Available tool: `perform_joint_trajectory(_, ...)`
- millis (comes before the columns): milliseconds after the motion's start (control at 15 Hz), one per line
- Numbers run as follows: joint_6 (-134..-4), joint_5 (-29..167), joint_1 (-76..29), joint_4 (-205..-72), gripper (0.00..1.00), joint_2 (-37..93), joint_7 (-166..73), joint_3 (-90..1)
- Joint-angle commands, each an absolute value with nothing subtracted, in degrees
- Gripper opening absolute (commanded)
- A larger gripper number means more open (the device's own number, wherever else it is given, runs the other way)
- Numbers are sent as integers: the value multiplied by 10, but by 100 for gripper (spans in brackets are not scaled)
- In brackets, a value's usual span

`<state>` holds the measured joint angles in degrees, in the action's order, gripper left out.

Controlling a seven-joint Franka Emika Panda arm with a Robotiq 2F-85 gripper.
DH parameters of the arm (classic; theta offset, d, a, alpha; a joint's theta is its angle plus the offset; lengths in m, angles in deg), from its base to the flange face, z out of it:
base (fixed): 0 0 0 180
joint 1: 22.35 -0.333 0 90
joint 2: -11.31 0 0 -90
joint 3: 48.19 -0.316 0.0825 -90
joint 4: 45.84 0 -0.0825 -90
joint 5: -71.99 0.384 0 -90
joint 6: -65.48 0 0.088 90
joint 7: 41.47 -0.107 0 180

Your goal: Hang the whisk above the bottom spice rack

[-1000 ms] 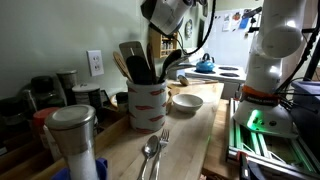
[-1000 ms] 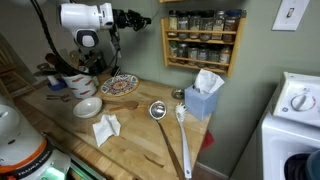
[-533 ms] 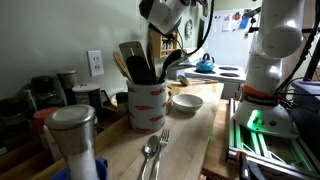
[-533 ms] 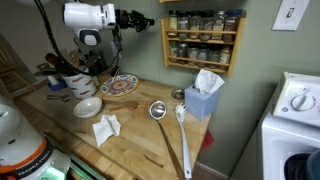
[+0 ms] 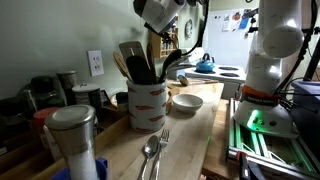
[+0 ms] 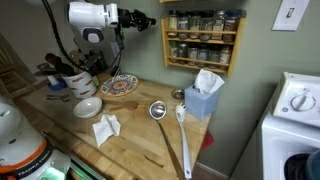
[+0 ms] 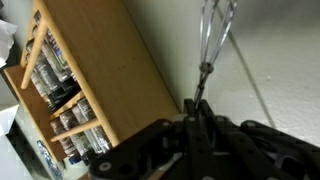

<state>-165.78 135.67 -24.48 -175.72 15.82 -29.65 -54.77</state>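
Note:
The whisk's handle eases slightly outward and leaves my gripper next. The pale wall (image 6: pixel 159 27) (image 7: pixel 177 65) beside the spice rack lies outward, with the whisk's head already near it.
In the wrist view my gripper (image 7: pixel 197 108) is shut on the thin handle of the metal whisk (image 7: pixel 217 32). The wire head points away from me, close to the pale wall. The wooden spice rack (image 7: pixel 92 75), with rows of jars, stands just to the left of the whisk. In an exterior view the gripper (image 6: pixel 142 18) is held high above the counter, a short way from the side of the wall-mounted spice rack (image 6: pixel 203 40). In that view the whisk is too small to make out.
On the wooden counter (image 6: pixel 135 135) are a patterned plate (image 6: pixel 118 86), white bowl (image 6: pixel 87 107), crumpled napkin (image 6: pixel 106 127), ladle (image 6: pixel 158 110), pasta server (image 6: pixel 184 132) and blue tissue box (image 6: pixel 205 98). A utensil crock (image 5: pixel 147 105) stands by the wall.
The arm has moved slightly toward the spice rack, with the whisk still held.

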Motion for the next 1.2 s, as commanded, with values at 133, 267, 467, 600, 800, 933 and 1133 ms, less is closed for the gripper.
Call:
perform_joint_trajectory(133,-1667,1393,-252,-1709,2,188,-271,-545)
perform_joint_trajectory(267,-1673,1400,-252,-1699,2,195,-266,-544)
perform_joint_trajectory(467,-1679,1409,-265,-1686,2,206,-261,-528)
perform_joint_trajectory(600,-1686,1415,-266,-1678,2,212,-255,-525)
perform_joint_trajectory(800,-1691,1422,-268,-1669,2,220,-247,-521)
perform_joint_trajectory(933,-1692,1423,-270,-1664,2,224,-240,-519)
perform_joint_trajectory(1133,-1687,1424,-271,-1656,2,229,-236,-517)
